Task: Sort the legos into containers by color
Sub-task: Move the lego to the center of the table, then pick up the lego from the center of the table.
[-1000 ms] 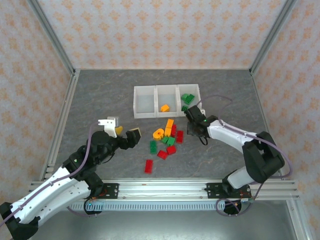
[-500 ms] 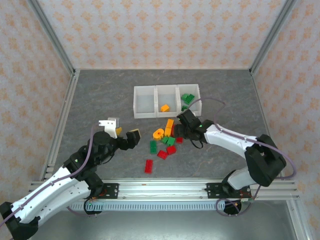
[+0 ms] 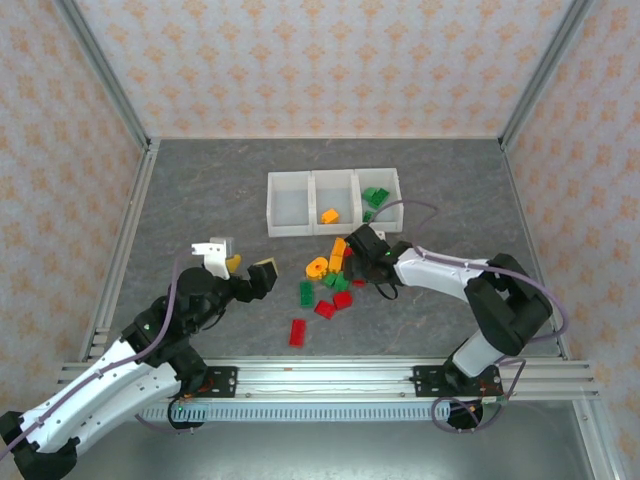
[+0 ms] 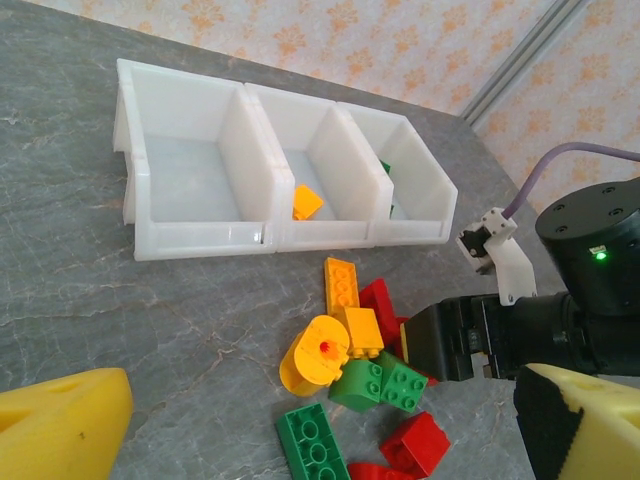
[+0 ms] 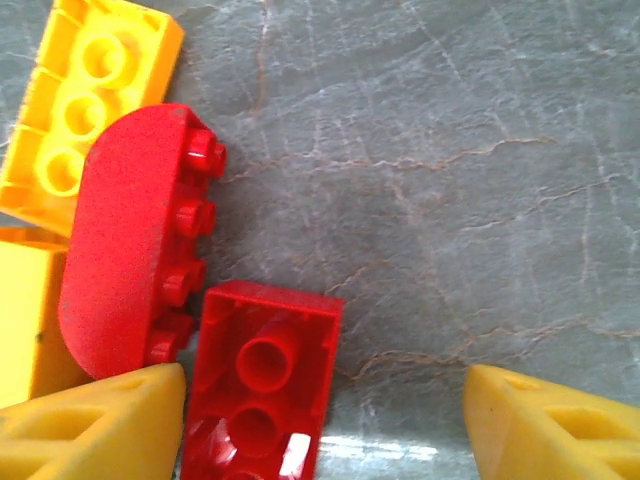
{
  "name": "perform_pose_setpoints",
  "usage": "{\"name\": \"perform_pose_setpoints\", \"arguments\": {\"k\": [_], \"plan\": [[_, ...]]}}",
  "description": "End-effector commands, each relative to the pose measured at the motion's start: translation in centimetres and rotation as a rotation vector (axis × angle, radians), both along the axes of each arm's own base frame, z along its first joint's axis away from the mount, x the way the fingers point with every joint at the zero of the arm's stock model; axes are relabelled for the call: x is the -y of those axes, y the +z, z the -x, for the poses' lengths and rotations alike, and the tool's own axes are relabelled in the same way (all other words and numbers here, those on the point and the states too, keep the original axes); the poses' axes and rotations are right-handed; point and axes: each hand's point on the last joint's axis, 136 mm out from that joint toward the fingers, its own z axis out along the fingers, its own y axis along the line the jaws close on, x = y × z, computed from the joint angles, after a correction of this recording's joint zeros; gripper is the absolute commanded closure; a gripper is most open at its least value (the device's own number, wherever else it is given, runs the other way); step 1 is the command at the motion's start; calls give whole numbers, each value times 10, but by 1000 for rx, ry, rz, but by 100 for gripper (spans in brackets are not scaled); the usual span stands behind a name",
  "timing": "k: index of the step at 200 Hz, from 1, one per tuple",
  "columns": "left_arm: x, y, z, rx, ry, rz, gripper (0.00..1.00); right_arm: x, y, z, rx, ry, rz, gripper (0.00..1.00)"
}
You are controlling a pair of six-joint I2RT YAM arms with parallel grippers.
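I will sweep my right gripper sideways away from the pile, then close across the brick's sides, as the upturned red brick lies close beside the rounded one.
The legos lie in a loose pile of red, green and orange-yellow bricks in front of the containers. The middle bin holds an orange brick and the right bin holds green bricks. My right gripper is down at the pile's right side, open. In the right wrist view the right gripper has an upturned red brick lying between its fingertips, close to the left one, beside a rounded red brick. My left gripper hovers open left of the pile.
The left bin has nothing in it. A lone red brick lies nearer the arms' bases. In the left wrist view a yellow round brick and a long green brick lie at the pile's near side. Metal frame rails border the table.
My right gripper has moved from the right bin's front edge leftward down onto the pile, and its jaws have opened wider. The left arm has barely shifted.
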Motion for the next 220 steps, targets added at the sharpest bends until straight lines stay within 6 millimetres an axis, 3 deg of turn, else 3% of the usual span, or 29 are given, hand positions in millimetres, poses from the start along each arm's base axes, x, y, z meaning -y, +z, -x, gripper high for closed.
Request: {"name": "perform_pose_setpoints", "arguments": {"k": [1,63,104,130,176,220], "plan": [[-3,2,-1,17,13,4,1,28,-9,5,-15,-12,139,29],[-5,-1,-4,15,35,0,1,66,14,2,17,-86,127,40],[-3,2,-3,-4,32,5,1,51,18,7,6,-80,9,37],[-7,9,-3,-1,41,-12,1,52,7,8,-17,-105,14,37],[-20,4,-5,-18,92,-99,1,49,-21,11,-69,-116,24,56],[-16,3,-5,-14,70,-93,1,44,-8,-1,-43,-102,37,75]]}}
